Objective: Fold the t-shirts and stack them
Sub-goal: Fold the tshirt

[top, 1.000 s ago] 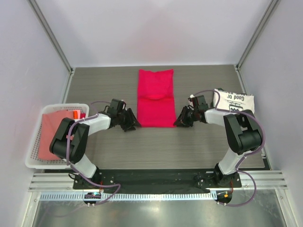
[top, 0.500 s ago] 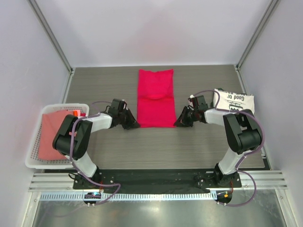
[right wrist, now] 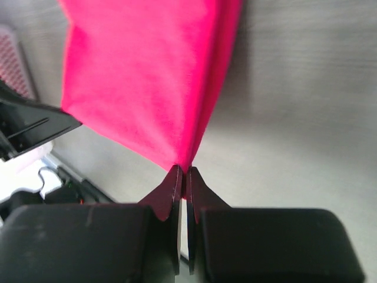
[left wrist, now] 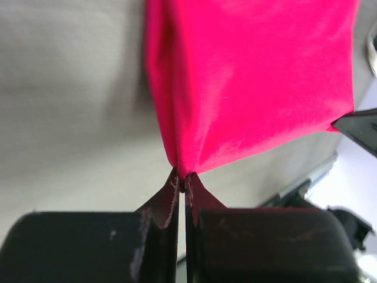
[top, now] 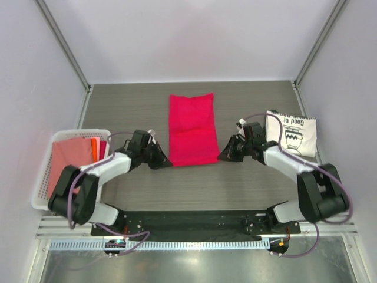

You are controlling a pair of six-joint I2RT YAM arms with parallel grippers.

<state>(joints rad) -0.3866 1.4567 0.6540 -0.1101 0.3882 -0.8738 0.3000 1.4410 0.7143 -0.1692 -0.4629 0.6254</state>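
Note:
My right gripper raises its corner of the t-shirt next, carries it outward and lowers it to release at the t-shirt's far end (top: 207, 100), because the t-shirt still stretches lengthwise.
The crimson-pink t-shirt (top: 192, 130) lies as a long folded strip in the middle of the table. My left gripper (top: 164, 161) is shut on its near left corner, and the cloth (left wrist: 247, 76) runs up from the fingertips in the left wrist view. My right gripper (top: 222, 157) is shut on its near right corner, and the cloth (right wrist: 147, 76) rises from the tips in the right wrist view. The cream t-shirt (top: 293, 132) with black print lies folded at the right, behind my right arm.
A white lattice basket (top: 41, 194) stands at the left edge with reddish cloth (top: 68, 162) and an orange item in it. Grey walls close the back and sides. The metal rail runs along the near edge.
Both grippers have pulled back toward the near edge with the pink shirt's near corners. The shirt has slid nearer and slightly to the left, and its near edge has spread wider.

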